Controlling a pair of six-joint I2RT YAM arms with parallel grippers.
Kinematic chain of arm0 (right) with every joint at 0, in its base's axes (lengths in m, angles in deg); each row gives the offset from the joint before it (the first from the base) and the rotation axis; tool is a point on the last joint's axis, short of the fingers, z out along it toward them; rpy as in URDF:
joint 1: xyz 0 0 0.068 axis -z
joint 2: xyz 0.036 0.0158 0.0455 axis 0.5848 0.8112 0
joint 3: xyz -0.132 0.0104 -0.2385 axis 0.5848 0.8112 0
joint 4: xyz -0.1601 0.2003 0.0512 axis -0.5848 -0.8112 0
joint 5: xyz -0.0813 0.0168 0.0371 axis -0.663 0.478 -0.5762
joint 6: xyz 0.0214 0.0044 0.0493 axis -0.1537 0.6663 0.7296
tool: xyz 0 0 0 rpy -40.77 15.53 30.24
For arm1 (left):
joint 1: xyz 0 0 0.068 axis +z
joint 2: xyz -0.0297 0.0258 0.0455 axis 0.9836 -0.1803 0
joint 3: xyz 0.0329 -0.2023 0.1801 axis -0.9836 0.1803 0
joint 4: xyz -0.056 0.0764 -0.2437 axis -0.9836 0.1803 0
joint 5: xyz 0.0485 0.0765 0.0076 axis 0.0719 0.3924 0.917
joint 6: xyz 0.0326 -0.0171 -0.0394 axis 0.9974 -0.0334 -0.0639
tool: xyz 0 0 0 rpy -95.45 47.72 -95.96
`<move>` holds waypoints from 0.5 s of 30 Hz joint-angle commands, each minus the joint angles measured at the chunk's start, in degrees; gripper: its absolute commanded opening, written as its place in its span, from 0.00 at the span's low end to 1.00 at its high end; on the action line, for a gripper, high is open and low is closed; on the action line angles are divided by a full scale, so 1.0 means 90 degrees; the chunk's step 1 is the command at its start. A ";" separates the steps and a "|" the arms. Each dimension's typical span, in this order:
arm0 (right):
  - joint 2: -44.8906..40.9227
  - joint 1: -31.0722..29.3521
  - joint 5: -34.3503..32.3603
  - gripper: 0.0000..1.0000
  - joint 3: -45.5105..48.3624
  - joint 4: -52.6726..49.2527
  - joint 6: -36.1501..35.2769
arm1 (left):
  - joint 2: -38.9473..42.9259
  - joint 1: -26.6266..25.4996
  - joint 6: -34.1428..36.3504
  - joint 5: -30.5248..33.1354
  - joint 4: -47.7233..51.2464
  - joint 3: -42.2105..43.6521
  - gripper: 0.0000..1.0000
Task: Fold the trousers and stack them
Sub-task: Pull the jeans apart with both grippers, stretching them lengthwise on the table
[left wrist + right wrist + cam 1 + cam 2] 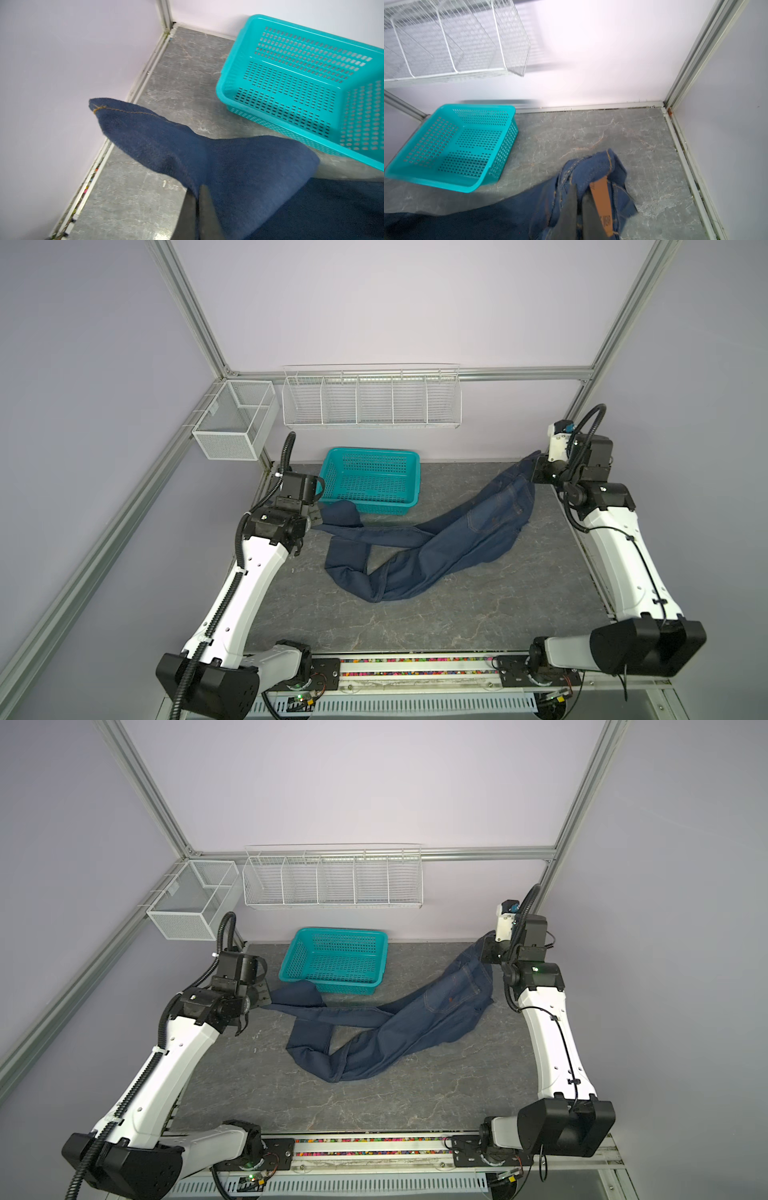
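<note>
I need to move my right gripper back and down to release the raised waistband on the bare tabletop by the seat [537, 555], since that is below and back of my gripper.
The trousers [457, 539] [415, 1019] are dark navy jeans stretched diagonally over the grey table, with one leg looped back on itself near the middle. My left gripper [316, 518] [266, 998] is shut on a leg end at the left, just in front of the teal basket. In the left wrist view the fingers [204, 207] pinch the denim [239, 166]. My right gripper [536, 466] [486, 948] is shut on the waistband at the back right and holds it raised off the table. The tan patch [601, 199] lies beside the right gripper [579, 193].
The empty teal basket [372, 450] [336, 931] [228, 97] [446, 182] stands against the back wall, and a fold of leg touches its front corner. Above it hang a white wire rack [371, 400] and a mesh box [232, 423]. Walls stand close to both grippers.
</note>
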 commanded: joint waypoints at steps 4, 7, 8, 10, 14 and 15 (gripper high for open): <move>-0.0459 0.0152 -0.0188 0.07 0.0430 0.0055 0.0369 | 0.0052 0.0223 0.0328 0.0012 0.0131 0.0110 0.00; -0.0646 0.0187 -0.0308 0.07 0.1073 -0.0254 0.0558 | 0.0019 0.0224 0.0195 -0.0352 -0.0030 0.0432 0.00; -0.0694 0.0188 -0.0170 0.07 0.1255 -0.0352 0.0619 | -0.0008 0.0222 0.0139 -0.0615 -0.0108 0.0572 0.00; -0.0846 0.0118 -0.0053 0.07 0.1614 -0.0385 0.0728 | -0.0054 0.0217 0.0148 -0.1245 -0.0424 0.0909 0.00; -0.1066 -0.0070 -0.0245 0.07 0.1773 -0.0506 0.0673 | -0.0194 0.0159 -0.0063 -0.2231 -0.1000 0.1341 0.00; -0.1012 -0.0109 -0.0247 0.07 0.1767 -0.0563 0.0670 | -0.0266 0.0072 -0.0113 -0.2415 -0.1168 0.1438 0.00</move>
